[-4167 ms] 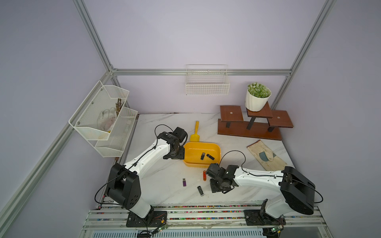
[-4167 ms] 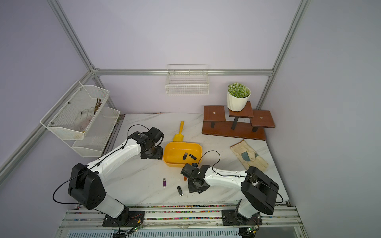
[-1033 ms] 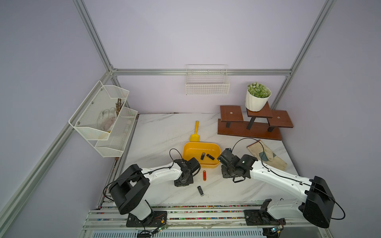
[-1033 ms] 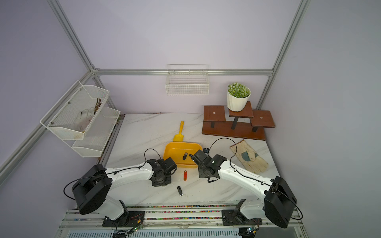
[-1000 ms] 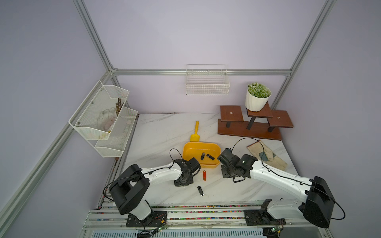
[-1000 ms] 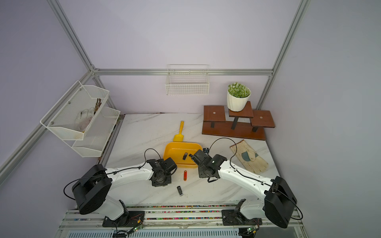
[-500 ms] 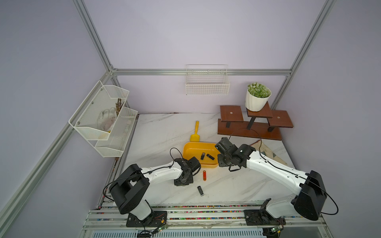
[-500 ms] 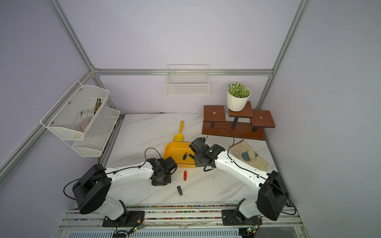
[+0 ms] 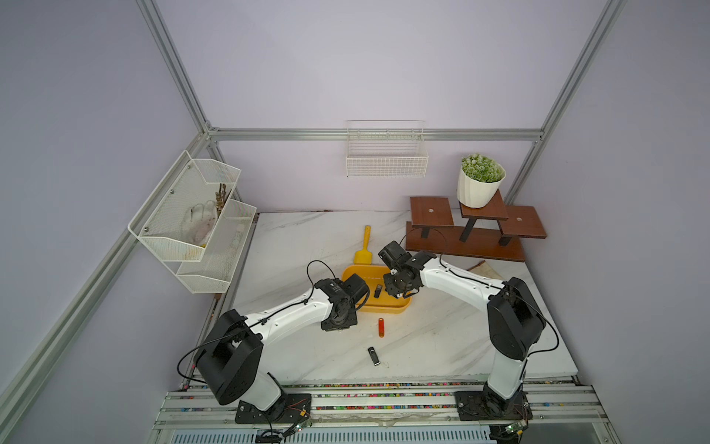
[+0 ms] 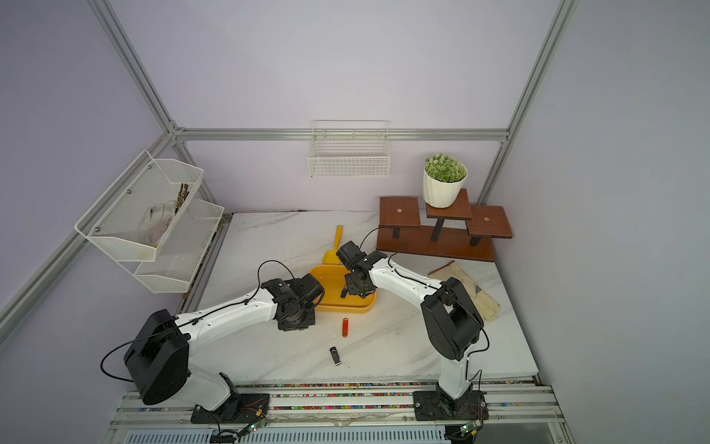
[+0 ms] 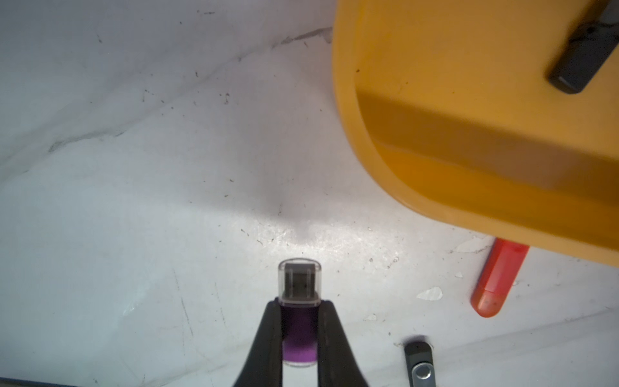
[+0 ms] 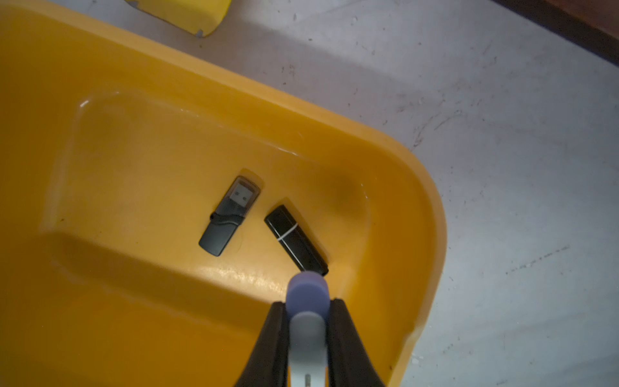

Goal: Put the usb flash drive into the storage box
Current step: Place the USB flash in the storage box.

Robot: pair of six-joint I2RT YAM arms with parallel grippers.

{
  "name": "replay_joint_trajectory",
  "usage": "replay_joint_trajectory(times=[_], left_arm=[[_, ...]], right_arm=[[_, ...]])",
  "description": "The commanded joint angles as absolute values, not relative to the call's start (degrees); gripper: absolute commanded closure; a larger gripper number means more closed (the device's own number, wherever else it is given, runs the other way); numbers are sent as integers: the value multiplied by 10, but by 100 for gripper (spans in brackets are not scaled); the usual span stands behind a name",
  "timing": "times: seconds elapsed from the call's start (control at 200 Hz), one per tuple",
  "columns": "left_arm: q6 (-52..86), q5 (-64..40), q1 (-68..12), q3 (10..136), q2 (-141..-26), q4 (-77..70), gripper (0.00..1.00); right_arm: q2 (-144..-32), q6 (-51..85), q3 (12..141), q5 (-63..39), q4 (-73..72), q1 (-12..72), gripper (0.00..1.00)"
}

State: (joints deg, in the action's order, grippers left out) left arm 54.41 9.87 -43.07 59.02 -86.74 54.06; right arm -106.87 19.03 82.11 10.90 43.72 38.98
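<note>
I need to move my right gripper outward and down to the bare bottom of the box beside the banded black drive and release the white drive.
The yellow storage box [image 9: 384, 308] [image 10: 345, 307] sits mid-table. My left gripper [image 11: 299, 306] is shut on a purple usb flash drive [image 11: 299, 348] with a clear cap, low over the marble beside the box's near left corner [image 11: 345, 100]. My right gripper [image 12: 308, 306] is shut on a white drive with a lilac cap [image 12: 307, 291], hanging over the box's right end [image 12: 432, 214]. Two black drives [image 12: 231, 214] [image 12: 296, 239] lie inside the box. In both top views the grippers [image 9: 338, 319] [image 9: 397, 286] flank the box.
An orange drive [image 9: 380, 327] [image 11: 495, 281] and a black swivel drive [image 9: 373, 356] [image 11: 420, 363] lie on the table in front of the box. A yellow scoop [image 9: 364, 248] lies behind it. A wooden stand [image 9: 472, 242] with a plant pot [image 9: 480, 184] is back right, a glove [image 10: 468, 288] at the right.
My right gripper has carried the white drive left and back, from beside the box to over its right end. The left gripper has come down and shut on the purple drive.
</note>
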Motion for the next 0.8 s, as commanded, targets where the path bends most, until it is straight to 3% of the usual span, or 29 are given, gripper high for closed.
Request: replay_joint_trajectory(times=[0.0, 0.795], left_arm=[[527, 107, -422, 606, -856, 553, 100], [522, 107, -412, 605, -836, 561, 100]], right_arm=[[-1091, 132, 855, 126, 415, 385, 100], [-1163, 63, 862, 178, 402, 377, 100]])
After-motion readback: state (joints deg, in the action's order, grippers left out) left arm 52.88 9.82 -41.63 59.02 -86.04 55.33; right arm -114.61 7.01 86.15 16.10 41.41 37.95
